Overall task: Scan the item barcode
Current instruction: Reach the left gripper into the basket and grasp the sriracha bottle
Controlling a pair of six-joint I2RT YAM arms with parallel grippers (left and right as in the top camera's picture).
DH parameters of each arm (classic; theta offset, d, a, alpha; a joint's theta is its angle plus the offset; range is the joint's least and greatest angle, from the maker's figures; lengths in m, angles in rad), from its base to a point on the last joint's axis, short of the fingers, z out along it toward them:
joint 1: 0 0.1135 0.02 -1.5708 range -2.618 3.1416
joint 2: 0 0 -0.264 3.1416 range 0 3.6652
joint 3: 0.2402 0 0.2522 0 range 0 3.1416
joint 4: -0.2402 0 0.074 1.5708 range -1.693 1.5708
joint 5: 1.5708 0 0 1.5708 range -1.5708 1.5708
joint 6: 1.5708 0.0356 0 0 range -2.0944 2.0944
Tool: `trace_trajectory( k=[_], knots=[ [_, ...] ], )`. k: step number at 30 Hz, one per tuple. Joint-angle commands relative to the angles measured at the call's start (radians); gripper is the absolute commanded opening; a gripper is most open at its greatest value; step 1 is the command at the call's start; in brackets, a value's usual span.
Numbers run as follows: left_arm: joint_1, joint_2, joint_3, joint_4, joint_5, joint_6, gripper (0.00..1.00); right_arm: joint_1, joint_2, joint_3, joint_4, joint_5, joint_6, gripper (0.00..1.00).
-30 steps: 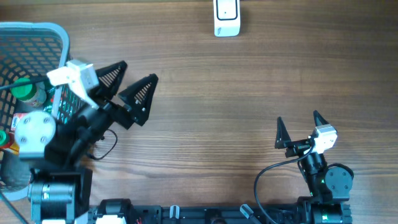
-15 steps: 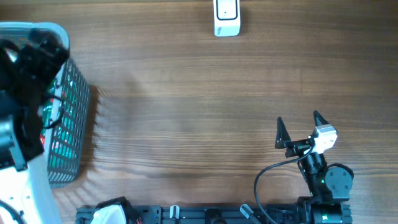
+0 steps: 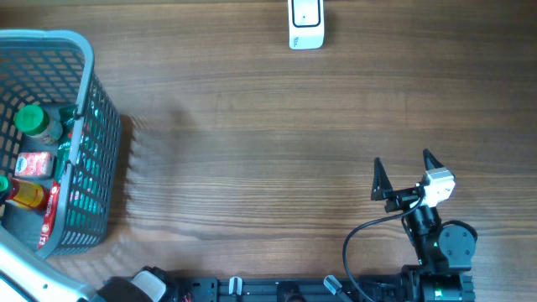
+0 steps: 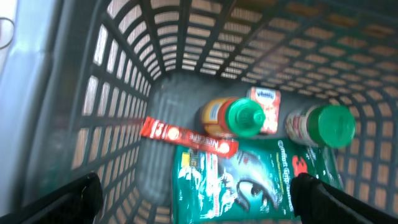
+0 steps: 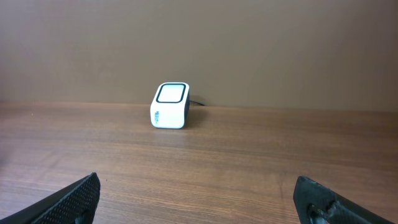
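Observation:
My left gripper is above the orange bottle's cap (image 4: 246,117), which faces up uncovered beyond the green packet (image 4: 249,180). It needs to move over the cap and lower its open fingers on either side of it.
A grey mesh basket (image 3: 50,40) stands at the table's left edge. Inside it lie a green packet (image 4: 249,180), a red stick pack (image 4: 186,135), an orange bottle with a green cap (image 4: 239,117), a second green-capped bottle (image 4: 323,124) and a small red-and-white carton (image 4: 266,106). My left gripper (image 4: 198,190) is open above the packet and holds nothing; the overhead view does not show it. The white scanner (image 3: 306,23) sits at the far edge. My right gripper (image 3: 403,164) is open and empty at the near right, facing the scanner (image 5: 170,106).
Bare wood runs between the basket and the scanner. The basket wall (image 4: 124,74) closes in on both sides of the left gripper. A white part of the left arm (image 3: 33,277) shows at the overhead view's bottom left corner.
The left arm has swung left from beside the basket and out of the overhead view, uncovering the basket's contents. The right arm has not moved.

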Motion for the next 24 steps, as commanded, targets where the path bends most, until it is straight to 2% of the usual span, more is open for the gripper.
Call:
trace_trajectory(
  k=[1,11,18,19,21,22,24],
  knots=[
    [0.006,0.056,-0.052,0.056,-0.041,-0.033,1.0,0.005,-0.005,-0.001,0.006,0.008,0.013,1.0],
    [0.006,0.347,-0.056,0.118,-0.043,-0.039,1.0,0.005,-0.005,-0.001,0.006,0.008,0.013,1.0],
    [0.005,0.376,-0.056,0.167,-0.008,-0.039,0.99,0.005,-0.005,-0.001,0.006,0.008,0.013,1.0],
    [0.005,0.376,-0.056,0.168,0.002,-0.04,0.95,0.005,-0.005,-0.001,0.006,0.008,0.013,1.0],
    [0.005,0.376,-0.056,0.167,0.003,-0.04,0.81,0.005,-0.005,-0.001,0.006,0.008,0.013,1.0],
    [0.005,0.376,-0.056,0.163,0.022,-0.039,0.79,0.005,-0.005,-0.001,0.006,0.008,0.014,1.0],
    [0.005,0.377,-0.056,0.164,0.047,-0.039,0.87,0.005,-0.005,-0.001,0.006,0.008,0.014,1.0]
  ],
)
